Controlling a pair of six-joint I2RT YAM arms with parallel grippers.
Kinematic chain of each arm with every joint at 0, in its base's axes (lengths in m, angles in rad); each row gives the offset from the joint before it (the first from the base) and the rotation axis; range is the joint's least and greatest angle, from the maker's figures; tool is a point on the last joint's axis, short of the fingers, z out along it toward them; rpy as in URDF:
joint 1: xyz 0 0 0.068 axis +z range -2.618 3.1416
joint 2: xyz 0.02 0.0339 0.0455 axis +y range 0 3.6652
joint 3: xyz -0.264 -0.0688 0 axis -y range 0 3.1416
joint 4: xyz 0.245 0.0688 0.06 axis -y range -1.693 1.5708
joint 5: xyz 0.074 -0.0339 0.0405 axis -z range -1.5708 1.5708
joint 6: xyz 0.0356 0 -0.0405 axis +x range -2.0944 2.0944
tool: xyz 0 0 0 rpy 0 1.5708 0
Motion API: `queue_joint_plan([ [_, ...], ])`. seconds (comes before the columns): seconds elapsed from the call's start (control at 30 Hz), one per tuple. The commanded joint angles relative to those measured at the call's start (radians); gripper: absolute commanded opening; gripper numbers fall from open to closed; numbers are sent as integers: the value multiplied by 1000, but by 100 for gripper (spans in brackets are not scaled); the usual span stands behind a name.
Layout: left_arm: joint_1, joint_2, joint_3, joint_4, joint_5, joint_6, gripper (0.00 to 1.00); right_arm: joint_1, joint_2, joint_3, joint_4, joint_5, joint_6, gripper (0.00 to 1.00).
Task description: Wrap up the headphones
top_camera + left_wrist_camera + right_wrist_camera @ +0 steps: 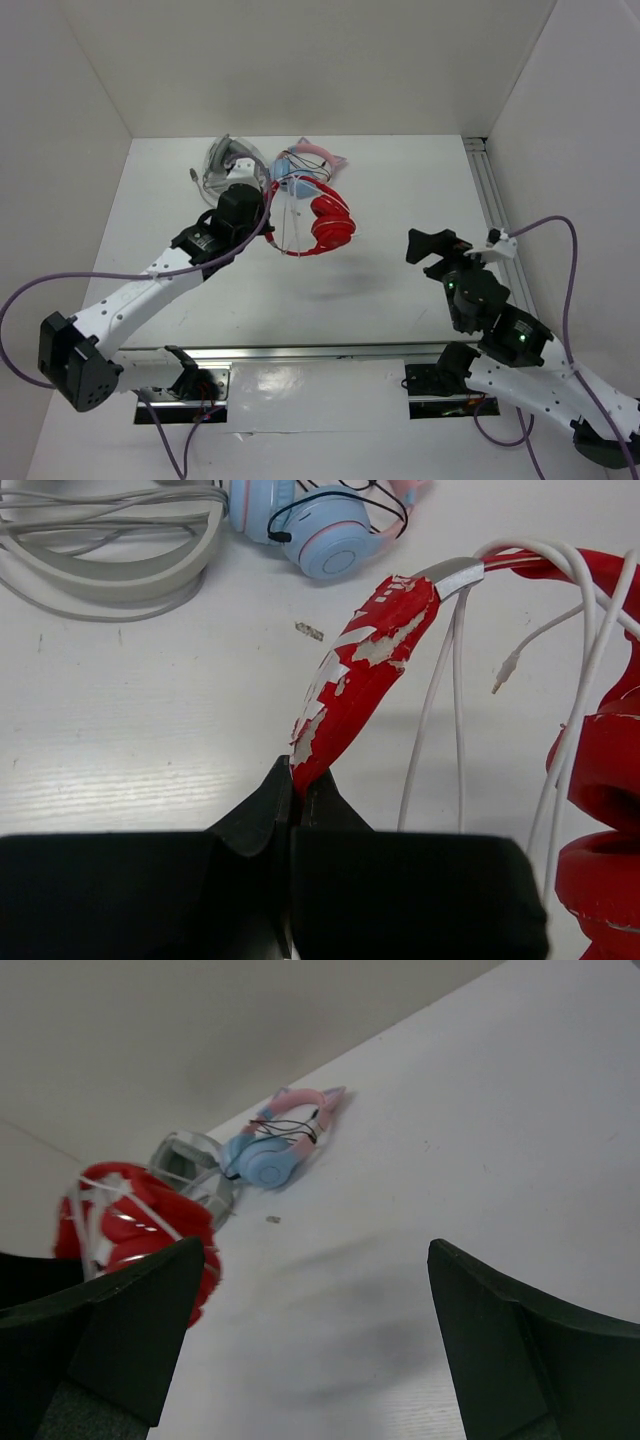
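The table beside the cat-ear headphones is bare, so the left gripper will go down and to the right in the top view, to that spot beside them.
The red headphones (325,222) hang above the table at centre back. Their peeling red headband (360,675) is clamped in my left gripper (298,780), which is shut on it. The thin white cable (575,630) loops several times round the headband and earcups (605,820), with its plug end (503,670) dangling free. In the right wrist view the red headphones (130,1225) show at far left with white cable across them. My right gripper (315,1300) is open and empty, above bare table to the right of the headphones; it shows in the top view (435,250).
Grey-white headphones (225,165) and light-blue and pink cat-ear headphones (305,160) lie at the back of the table, just behind the red pair. A metal rail (495,210) runs along the table's right edge. White walls close in on three sides.
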Motion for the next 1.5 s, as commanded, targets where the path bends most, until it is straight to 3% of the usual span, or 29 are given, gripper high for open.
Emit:
queue_joint_plan([
  [0.0,21,69,28,176,44,-61,0,5,-54,116,-59,-41,-31,100],
  [0.13,21,192,90,185,44,-61,0,5,-3,243,-188,-63,-31,100],
  [0.3,21,376,220,185,58,-74,0,5,-15,255,-213,-86,-31,100],
  [0.63,30,879,684,131,196,-119,0,-4,-25,219,-224,-158,-31,100],
  [0.77,21,1002,801,119,219,-119,0,-4,-37,193,-224,-158,-43,100],
  [1.37,30,1350,1235,85,290,-188,0,-4,-57,173,-239,-205,-69,100],
  [1.47,39,1361,1236,94,290,-197,4,-4,-57,163,-230,-215,-69,100],
])
